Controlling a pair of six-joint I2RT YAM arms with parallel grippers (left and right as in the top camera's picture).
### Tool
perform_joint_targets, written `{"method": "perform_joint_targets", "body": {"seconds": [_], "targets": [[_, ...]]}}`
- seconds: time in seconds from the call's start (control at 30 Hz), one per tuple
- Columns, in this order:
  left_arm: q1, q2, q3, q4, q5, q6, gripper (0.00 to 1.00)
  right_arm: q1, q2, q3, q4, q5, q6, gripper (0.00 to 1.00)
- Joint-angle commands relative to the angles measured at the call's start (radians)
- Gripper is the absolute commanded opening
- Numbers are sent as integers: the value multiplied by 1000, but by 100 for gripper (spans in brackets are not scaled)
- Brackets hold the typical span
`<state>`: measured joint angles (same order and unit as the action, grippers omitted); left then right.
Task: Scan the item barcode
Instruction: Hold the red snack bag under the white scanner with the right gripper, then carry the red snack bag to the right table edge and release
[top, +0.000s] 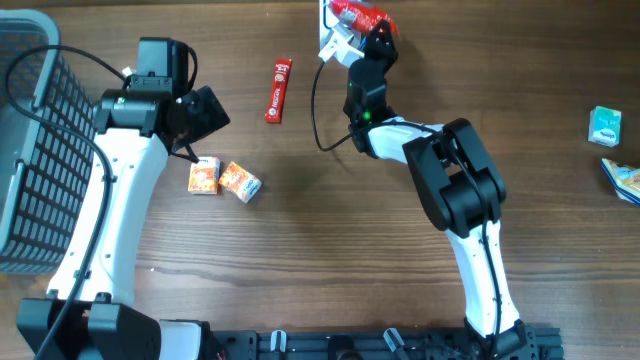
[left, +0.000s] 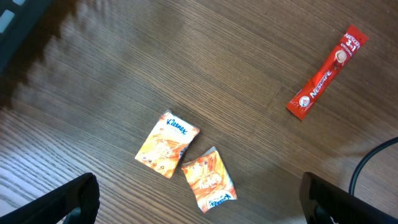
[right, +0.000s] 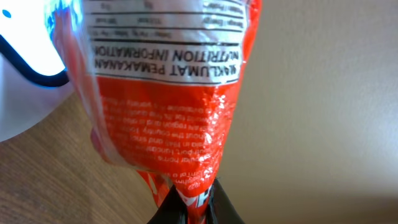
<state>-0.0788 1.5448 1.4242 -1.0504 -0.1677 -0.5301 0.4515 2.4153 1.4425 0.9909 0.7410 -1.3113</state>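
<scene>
The green box (top: 605, 126) is to my right gripper's right in the overhead view, so that gripper should next swing toward it from the scanner and release the seam.
My right gripper (top: 377, 40) is shut on the top seam of a red snack packet (top: 360, 14), held up at the table's far edge next to a white scanner (top: 336, 43). In the right wrist view the packet (right: 168, 93) fills the frame above the gripper (right: 193, 208), showing its nutrition print; no barcode shows. The scanner (right: 15, 74) glows white at the left. My left gripper (top: 203, 112) hangs open over the table's left side, its fingers (left: 74, 199) wide apart and holding nothing.
Two orange tissue packs (left: 168, 144) (left: 208, 178) lie below the left gripper. A red coffee stick (top: 279, 90) lies further back. A grey basket (top: 30, 150) stands at the left edge. A green box (top: 605, 127) and a blue packet (top: 625, 180) lie far right.
</scene>
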Motion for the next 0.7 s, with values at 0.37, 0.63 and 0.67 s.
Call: {"method": "perform_joint_targets", "body": {"seconds": [0.37, 0.63, 0.67], "targets": [[5, 6, 3, 4, -9, -2, 100, -95, -65, 179, 133, 229, 86, 4], [5, 6, 3, 7, -3, -3, 100, -337, -151, 181, -80, 499, 268, 4], [5, 6, 3, 7, 2, -2, 100, -370, -154, 181, -97, 530, 280, 4]]}}
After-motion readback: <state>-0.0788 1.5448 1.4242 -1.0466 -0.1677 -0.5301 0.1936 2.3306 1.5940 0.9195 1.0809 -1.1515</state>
